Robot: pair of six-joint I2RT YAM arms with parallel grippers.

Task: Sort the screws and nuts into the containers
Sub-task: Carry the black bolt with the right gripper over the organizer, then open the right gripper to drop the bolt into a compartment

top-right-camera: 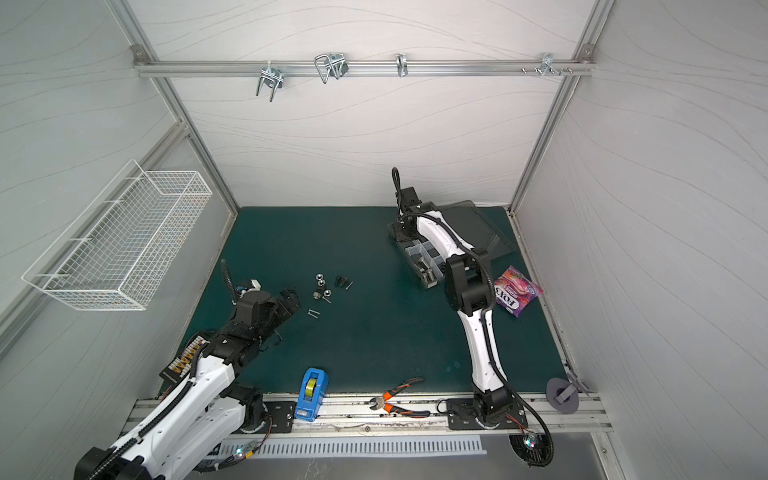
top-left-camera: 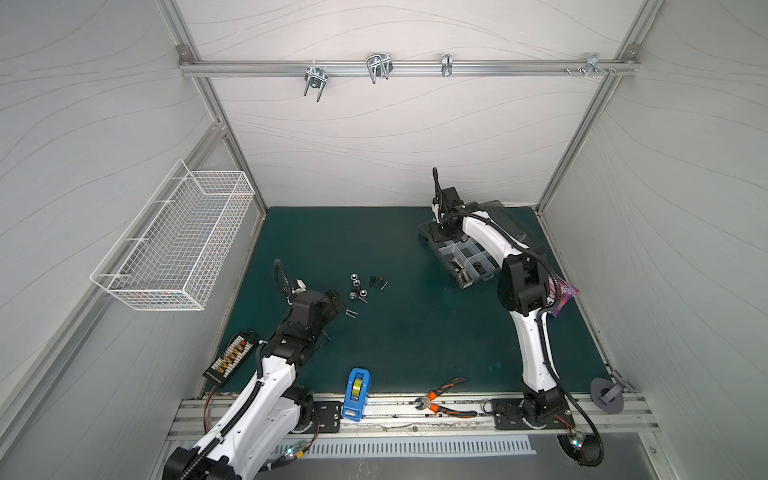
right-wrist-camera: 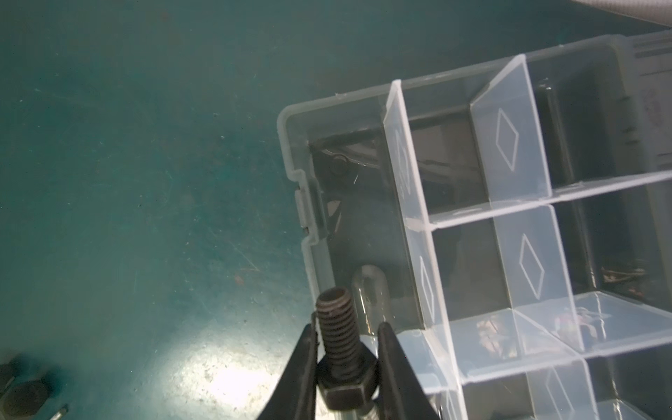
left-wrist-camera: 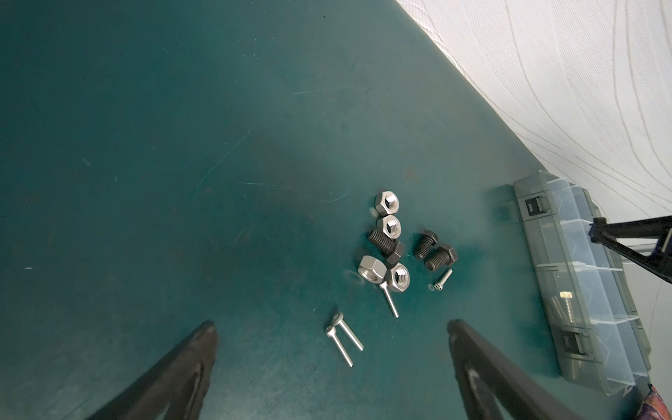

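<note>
The black hex bolt still hangs above the organizer box's rim, so my right gripper will lower next toward the far corner section (right-wrist-camera: 358,227) of the box to release it inside.
Loose screws and nuts (top-left-camera: 365,286) lie in a cluster mid-mat. Close up they are several silver nuts (left-wrist-camera: 387,203), three black hex bolts (left-wrist-camera: 440,256) and thin silver screws (left-wrist-camera: 343,338). My left gripper (left-wrist-camera: 331,323) is open, well above the mat, with two thin screws lying on the mat beyond its fingertips (top-left-camera: 338,305), untouched. My right gripper (right-wrist-camera: 345,327) is shut on a black hex bolt (right-wrist-camera: 336,320), thread pointing outward, at the rim of the organizer box (top-left-camera: 469,257). The containers (right-wrist-camera: 411,203) stand open; a silver bolt (right-wrist-camera: 369,291) lies in the near corner compartment.
A white wire basket (top-left-camera: 178,245) hangs on the left wall. A blue tape dispenser (top-left-camera: 356,395) and orange pliers (top-left-camera: 444,401) lie at the front edge. A candy bag (top-right-camera: 517,291) lies right of the box, whose lid (top-right-camera: 469,224) is folded back.
</note>
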